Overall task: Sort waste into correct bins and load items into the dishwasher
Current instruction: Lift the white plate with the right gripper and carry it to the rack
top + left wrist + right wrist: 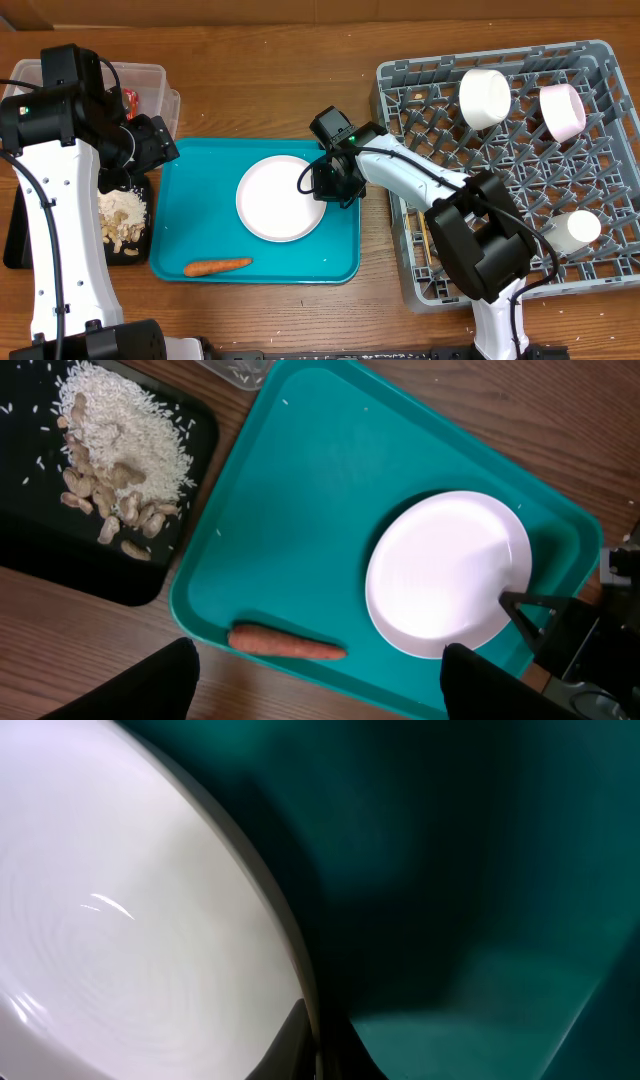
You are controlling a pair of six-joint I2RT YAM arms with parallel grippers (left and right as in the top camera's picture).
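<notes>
Rack wires by the white bowl lie to the gripper's right in the overhead view, so next my right gripper should lift and tilt, releasing the plate (280, 198) in them.
The round white plate (280, 198) lies flat on the teal serving tray (200, 170). My right gripper (313, 185) is at the plate's right rim, one finger on each side of the rim (320, 1040), shut on it. The orange carrot (217, 266) lies on the serving tray's front edge and also shows in the left wrist view (287, 644). My left gripper (315, 680) is open and empty, held high over the tray's left side. The pale food scraps (122, 220) sit in the black tray (60, 560). The red wrapper (130, 97) is in the clear tub (150, 75).
The grey dish rack (400, 90) stands at the right and holds a white bowl (484, 97), a pinkish bowl (562, 110) and a white cup (575, 230). The wooden chopsticks lie in the rack's left part, beside the right arm. The right arm stretches from the rack's front across to the serving tray.
</notes>
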